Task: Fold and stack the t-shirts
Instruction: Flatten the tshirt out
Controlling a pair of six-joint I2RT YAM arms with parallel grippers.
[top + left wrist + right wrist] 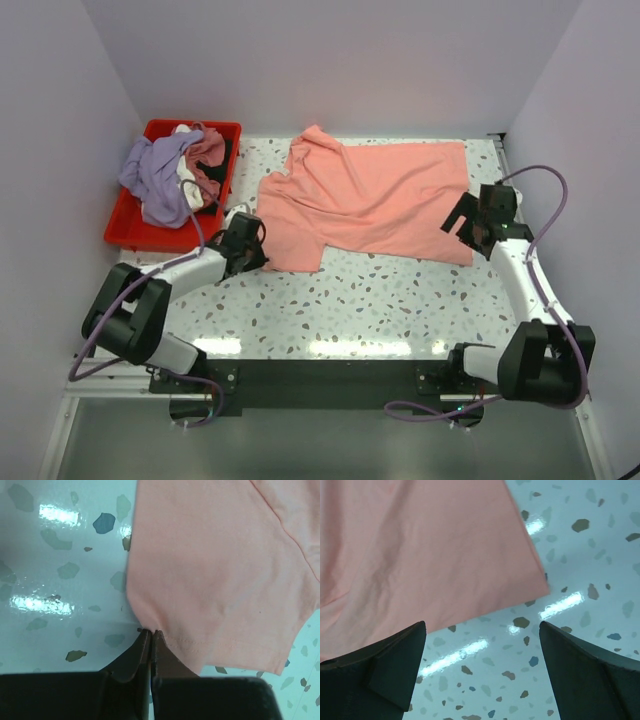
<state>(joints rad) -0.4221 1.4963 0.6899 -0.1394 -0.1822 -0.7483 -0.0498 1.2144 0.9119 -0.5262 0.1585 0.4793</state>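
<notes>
The t-shirt hem's near corner [469,261] [542,591] lies free while my left gripper holds the near sleeve, so my right gripper comes down there next, fingers astride the corner's edge.
A salmon-pink t-shirt [380,195] lies spread flat on the speckled table [380,300], collar to the left. My left gripper [252,248] is shut on the hem of its near sleeve; in the left wrist view the closed tips [151,631] pinch the edge of the pink cloth [215,570]. My right gripper [476,226] is open and empty, just over the shirt's near right corner; in the right wrist view the gripper [481,625] hovers above bare table beside the pink cloth [420,545]. Lavender [155,178], white [190,192] and dusty rose [208,150] tees lie crumpled in the bin.
A red plastic bin [135,236] stands at the back left, close to my left arm. White walls close in the table at the back and on both sides. Bare table lies in front of the pink shirt.
</notes>
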